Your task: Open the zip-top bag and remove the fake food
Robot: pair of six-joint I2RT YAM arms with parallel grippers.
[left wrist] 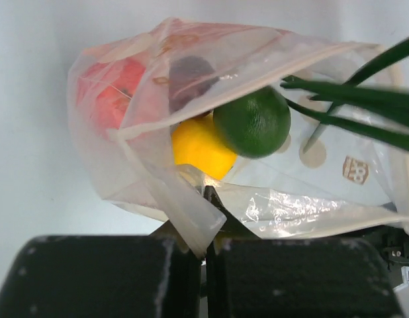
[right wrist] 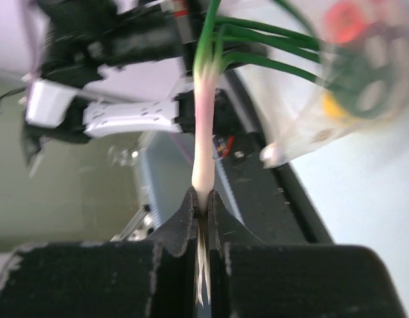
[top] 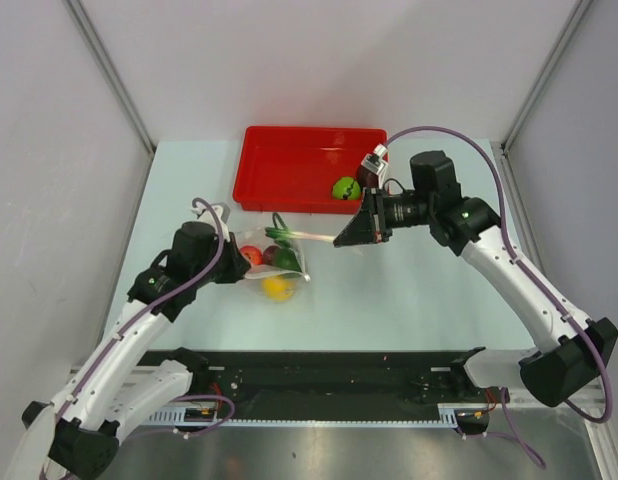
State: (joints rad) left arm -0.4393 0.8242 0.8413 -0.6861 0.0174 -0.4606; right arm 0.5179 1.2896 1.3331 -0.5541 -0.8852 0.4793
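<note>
I will lift my right gripper outward over the red tray next, then lower the white stalk of the green onion beside the bright green ball, where the tray's bottom lies bare [top: 305, 174].
The clear zip-top bag [top: 274, 265] lies on the table, open toward the right. Inside it are a red ball [left wrist: 112, 93], a dark maroon one [left wrist: 191, 71], a yellow ball [left wrist: 201, 147] and a dark green ball [left wrist: 254, 122]. My left gripper [left wrist: 206, 199] is shut on the bag's left edge [left wrist: 184, 205]. My right gripper [right wrist: 203, 202] is shut on the white stalk of the green onion [right wrist: 206, 119]. The onion's green leaves [top: 289, 236] still reach the bag's mouth. A bright green ball [top: 346, 188] lies in the red tray [top: 289, 160].
The red tray stands at the back of the table, just behind the bag. Grey walls close in the left and right sides. The black base rail [top: 319, 385] runs along the near edge.
</note>
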